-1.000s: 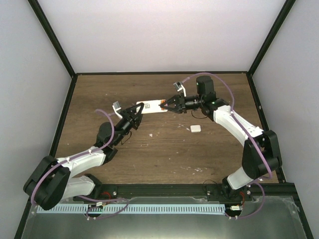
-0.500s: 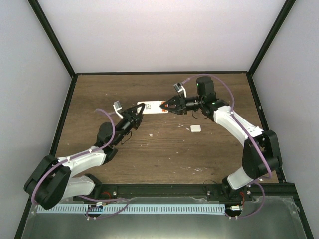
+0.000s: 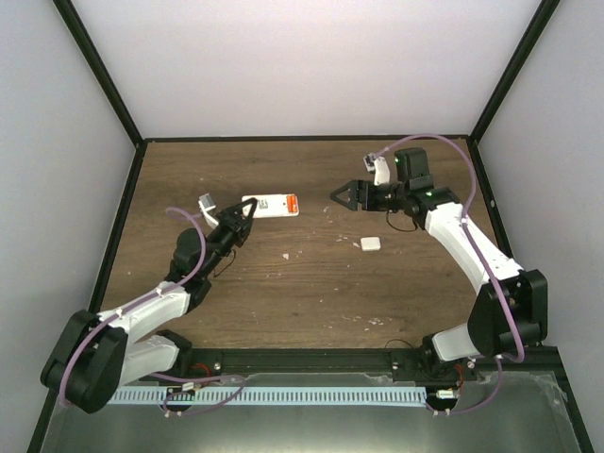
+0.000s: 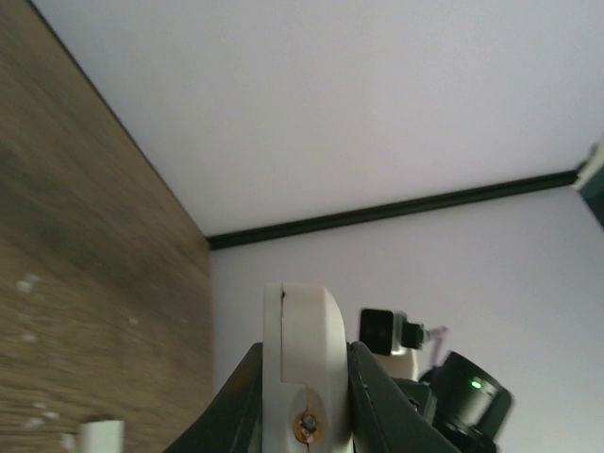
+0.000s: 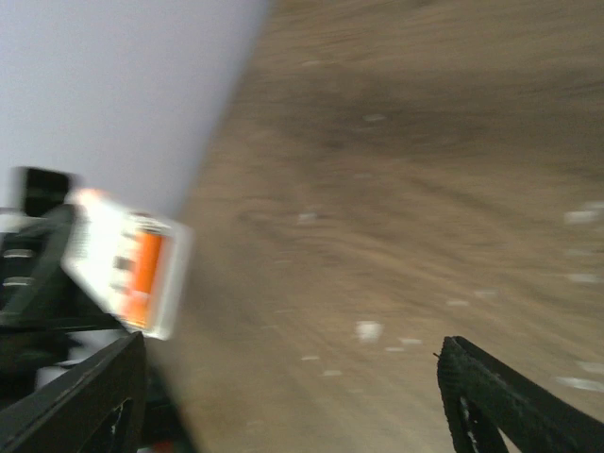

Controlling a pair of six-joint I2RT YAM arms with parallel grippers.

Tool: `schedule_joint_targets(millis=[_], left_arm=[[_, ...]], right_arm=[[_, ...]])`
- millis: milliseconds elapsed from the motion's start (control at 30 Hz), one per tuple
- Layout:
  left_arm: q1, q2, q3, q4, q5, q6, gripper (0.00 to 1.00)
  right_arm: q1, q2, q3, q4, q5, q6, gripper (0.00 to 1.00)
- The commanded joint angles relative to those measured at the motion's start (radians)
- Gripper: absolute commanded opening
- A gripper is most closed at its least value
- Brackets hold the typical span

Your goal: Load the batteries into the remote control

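Note:
The batteries show uncovered in the remote's end, so I will move my right gripper down and back, with its fingertips turning downward, onto the sides of the white battery cover.
My left gripper [image 3: 245, 216] is shut on the left end of the white remote control [image 3: 269, 206], which it holds level over the back middle of the table. The batteries show as an orange patch [image 3: 292, 205] in the remote's right end. In the left wrist view the remote's rounded end [image 4: 304, 340] is squeezed between the two dark fingers. My right gripper [image 3: 340, 196] hangs to the right of the remote, open and empty, its tips pointing at it. The right wrist view is blurred, with the remote [image 5: 123, 262] at the left and its orange patch [image 5: 146, 267] facing the camera.
A small white square piece [image 3: 370, 243] lies on the wooden table [image 3: 311, 293] below the right gripper. White specks dot the wood. Black frame rails and pale walls border the table at the back and sides.

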Motion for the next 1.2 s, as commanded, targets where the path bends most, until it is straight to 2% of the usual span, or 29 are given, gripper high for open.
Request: schedule_joint_targets(millis=[0,100,200,367,533,933,1167], left_arm=[[0.041,-0.093,0.005,-0.21,0.028,0.179,0.0],[0.048,-0.157,0.041,-0.376,0.002,0.321,0.0],[0.052,-0.2,0.068,-0.475,-0.005,0.43,0.0],[0.064,-0.202,0.11,-0.596,0.04,0.508,0.0],[0.067,-0.181,0.119,-0.574,0.099,0.485,0.0],[0.067,-0.129,0.149,-0.554,0.129,0.462,0.0],[0.069,-0.117,0.146,-0.55,0.133,0.459,0.0]], right_arm=[[-0.008,-0.003,0.052,-0.197,0.468,-0.234,0.83],[-0.008,0.029,0.049,-0.248,0.585,-0.252,0.86],[-0.008,0.066,0.028,-0.275,0.625,-0.227,0.86],[-0.008,0.129,-0.019,-0.281,0.709,-0.176,0.87],[-0.006,0.18,-0.067,-0.252,0.71,-0.167,0.87],[0.024,0.24,-0.144,-0.168,0.616,-0.128,0.87],[0.053,0.282,-0.142,-0.16,0.663,-0.121,0.85]])
